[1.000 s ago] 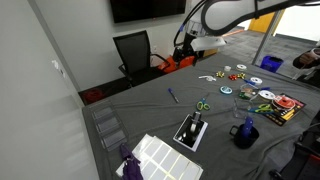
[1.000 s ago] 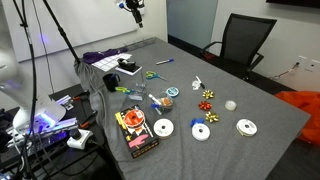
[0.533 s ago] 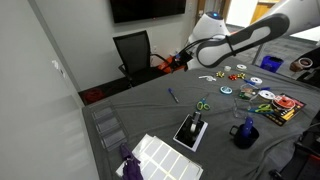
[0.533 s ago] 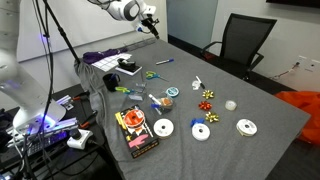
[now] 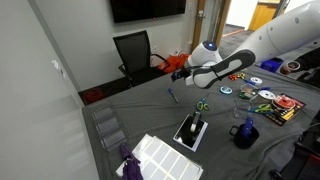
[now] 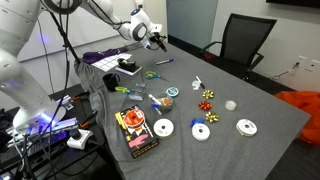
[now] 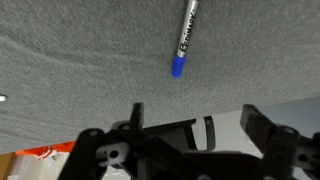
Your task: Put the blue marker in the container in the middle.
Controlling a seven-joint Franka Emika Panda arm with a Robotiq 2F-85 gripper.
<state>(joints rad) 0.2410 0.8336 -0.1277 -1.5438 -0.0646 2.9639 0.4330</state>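
The marker lies flat on the tablecloth, pointing lengthwise between my open fingers, so next I should lower my gripper toward the tablecloth and across onto the marker's blue-tipped end [image 7: 179, 62].
The blue marker [image 7: 184, 38] lies flat on the grey tablecloth, its blue tip toward me in the wrist view. It also shows in both exterior views [image 5: 172, 96] [image 6: 163, 61]. My gripper [image 7: 195, 120] is open and empty, still well above the table and short of the marker [image 5: 179, 82] [image 6: 157, 41]. The black container [image 5: 192, 130] stands mid-table, nearer the front, and also shows in an exterior view [image 6: 128, 68].
Green-handled scissors [image 5: 203, 104] lie near the marker. A black mug [image 5: 245, 132], discs [image 6: 163, 128], bows [image 6: 208, 97] and a book [image 6: 133, 125] are spread over the table. A clear bin [image 5: 108, 126] and white sheets [image 5: 160, 155] sit at one end. An office chair [image 5: 133, 50] stands beyond the table.
The arm has swung down from high above the table's far edge toward the blue marker. The marker and other objects have not moved.
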